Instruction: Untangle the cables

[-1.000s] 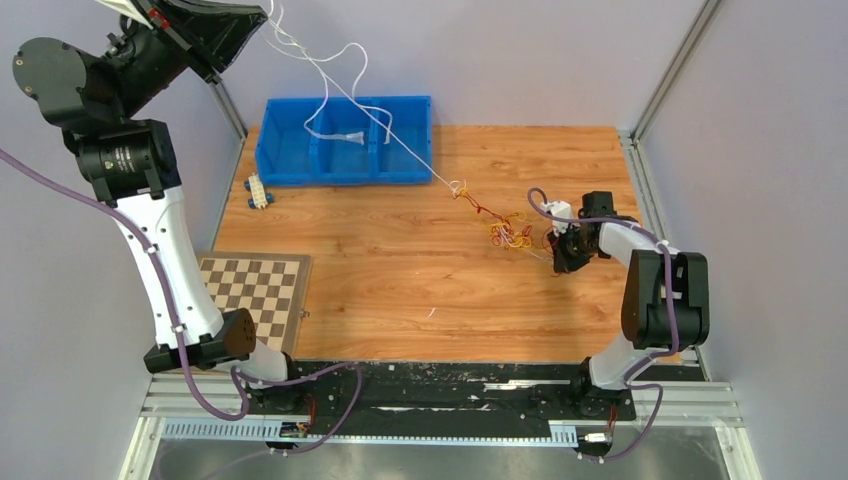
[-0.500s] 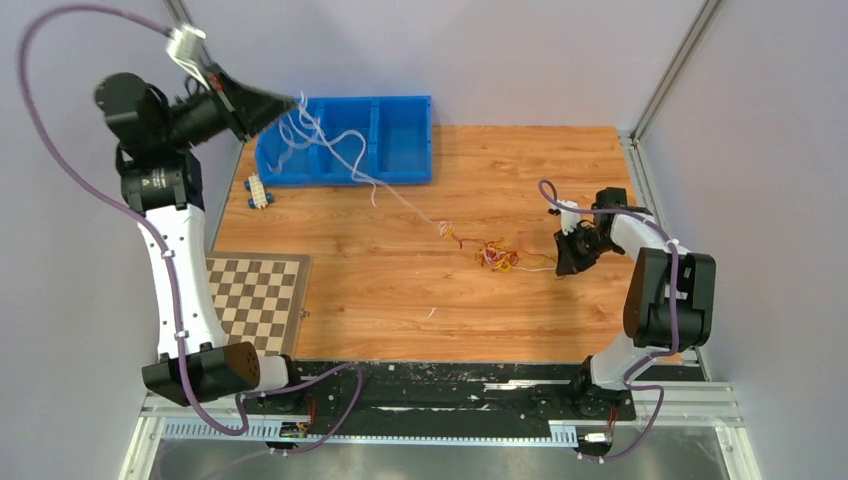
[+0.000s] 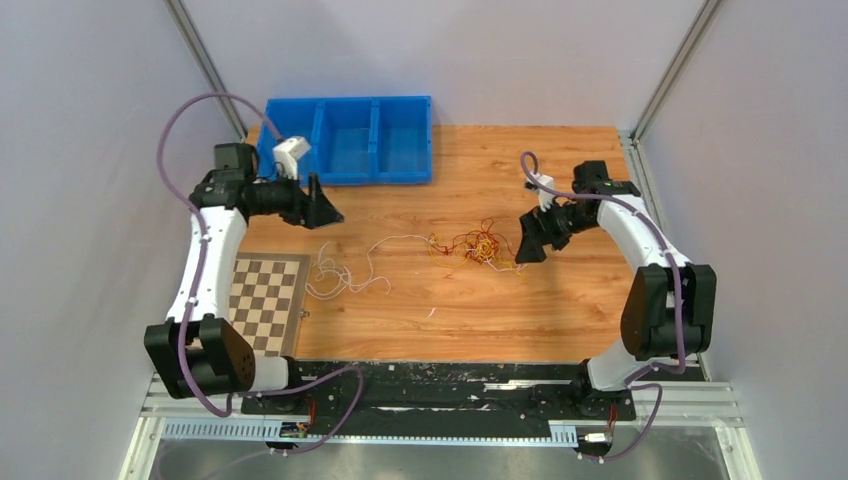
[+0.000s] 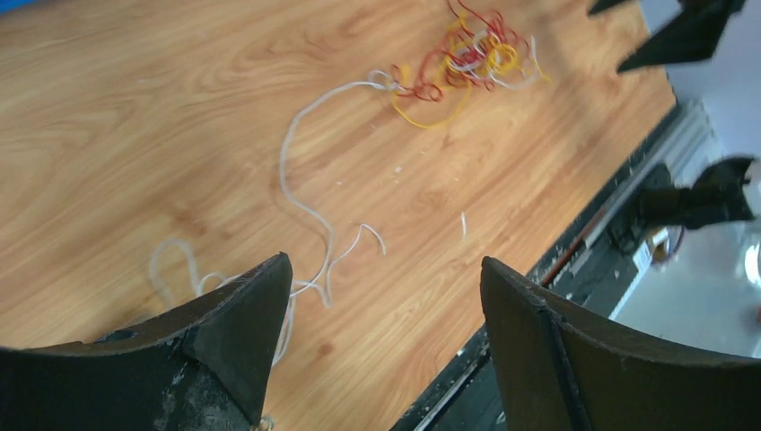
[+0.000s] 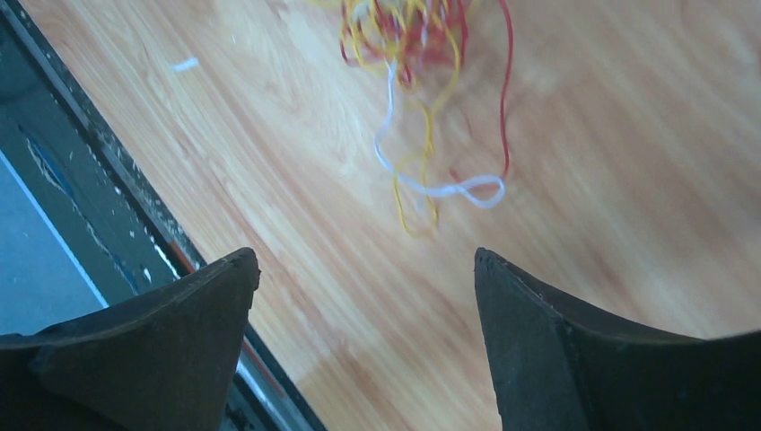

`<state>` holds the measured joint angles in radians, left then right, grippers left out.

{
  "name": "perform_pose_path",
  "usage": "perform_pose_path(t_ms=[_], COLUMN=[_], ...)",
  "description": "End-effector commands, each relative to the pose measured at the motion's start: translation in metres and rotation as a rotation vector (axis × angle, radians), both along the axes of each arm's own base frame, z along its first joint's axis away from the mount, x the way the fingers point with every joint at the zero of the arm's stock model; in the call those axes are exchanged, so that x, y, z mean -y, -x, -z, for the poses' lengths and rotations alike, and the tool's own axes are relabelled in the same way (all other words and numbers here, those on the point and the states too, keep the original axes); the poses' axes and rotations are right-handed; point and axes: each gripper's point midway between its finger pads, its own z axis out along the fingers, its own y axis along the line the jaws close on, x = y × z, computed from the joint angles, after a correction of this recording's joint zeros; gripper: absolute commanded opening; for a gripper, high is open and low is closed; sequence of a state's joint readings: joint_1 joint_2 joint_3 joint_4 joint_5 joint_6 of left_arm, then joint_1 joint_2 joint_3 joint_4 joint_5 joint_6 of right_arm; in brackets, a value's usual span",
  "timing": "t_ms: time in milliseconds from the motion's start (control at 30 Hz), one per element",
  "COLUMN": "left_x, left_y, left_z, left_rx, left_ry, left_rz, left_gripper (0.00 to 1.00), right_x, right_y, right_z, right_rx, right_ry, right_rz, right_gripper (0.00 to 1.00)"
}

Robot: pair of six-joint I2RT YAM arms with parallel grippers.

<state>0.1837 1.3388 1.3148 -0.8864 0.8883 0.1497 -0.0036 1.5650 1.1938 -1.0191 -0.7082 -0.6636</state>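
The red and yellow cables bunch at the tangle's dense clump, so my right gripper should first go left in the top view, then down to close on the clump.
The cables lie on the wooden table: a red and yellow-orange tangle (image 3: 472,244) in the middle, and a long white cable (image 3: 345,272) trailing left from it in loose loops. My left gripper (image 3: 327,212) hovers open above the white loops, nothing between its fingers. My right gripper (image 3: 530,240) stands open just right of the tangle, empty. The left wrist view shows the white cable (image 4: 301,197) running up to the tangle (image 4: 467,58), with my left gripper (image 4: 386,265) open. In the right wrist view the tangle (image 5: 408,36) lies ahead of my open right gripper (image 5: 366,260).
A blue three-compartment bin (image 3: 350,140) stands at the back left. A checkerboard (image 3: 262,295) lies at the left front. A small white scrap (image 3: 431,313) lies on the wood near the front edge. Aluminium posts rise at the back corners.
Both grippers have opened and let the cables go. The left arm swung down from high up; the white cable fell slack onto the table. The right gripper moved left toward the tangle.
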Motion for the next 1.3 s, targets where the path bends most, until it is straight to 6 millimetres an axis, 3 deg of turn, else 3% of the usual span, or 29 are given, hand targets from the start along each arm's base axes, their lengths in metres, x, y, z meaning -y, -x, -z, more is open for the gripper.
perform_pose_path(t_ms=[0, 100, 300, 333, 433, 500, 700, 800, 1000, 1100, 1133, 1267], left_x=[0.051, 0.087, 0.113, 0.114, 0.118, 0.119, 0.144, 0.166, 0.201, 0.214, 0.22, 0.221], left_y=[0.0, -0.001, -0.018, -0.021, -0.023, -0.023, 0.003, 0.023, 0.04, 0.053, 0.061, 0.068], left_z=[0.018, 0.024, 0.036, 0.039, 0.044, 0.044, 0.03, 0.022, -0.002, -0.02, -0.022, -0.03], left_rx=[0.044, 0.02, -0.033, -0.037, -0.04, -0.037, 0.097, 0.21, 0.367, 0.431, 0.445, 0.437], left_ry=[-0.054, -0.004, 0.053, 0.051, 0.042, 0.046, 0.055, 0.055, 0.058, 0.078, 0.08, 0.095], left_rz=[0.196, 0.266, 0.278, 0.279, 0.281, 0.288, 0.472, 0.597, 0.705, 0.752, 0.78, 0.765], left_gripper=[0.85, 0.84, 0.84, 0.84, 0.83, 0.82, 0.85, 0.86, 0.88, 0.86, 0.82, 0.42], right_x=[-0.056, -0.082, -0.099, -0.101, -0.11, -0.12, -0.155, -0.17, -0.192, -0.194, -0.193, -0.183], right_y=[-0.041, -0.054, -0.079, -0.08, -0.076, -0.068, -0.019, 0.006, 0.038, 0.041, 0.04, 0.037], right_z=[-0.02, -0.005, 0.055, 0.062, 0.066, 0.044, -0.072, -0.105, -0.145, -0.153, -0.154, -0.155], right_rx=[0.097, 0.104, 0.12, 0.116, 0.122, 0.162, 0.387, 0.463, 0.539, 0.556, 0.563, 0.595], right_ry=[-0.076, -0.038, 0.127, 0.141, 0.147, 0.087, -0.199, -0.273, -0.328, -0.328, -0.32, -0.28], right_rz=[-0.022, -0.038, -0.045, -0.056, -0.096, -0.151, -0.351, -0.44, -0.54, -0.546, -0.543, -0.52], right_gripper=[0.87, 0.84, 0.78, 0.7, 0.27, 0.01, 0.0, 0.0, 0.0, 0.0, 0.0, 0.0])
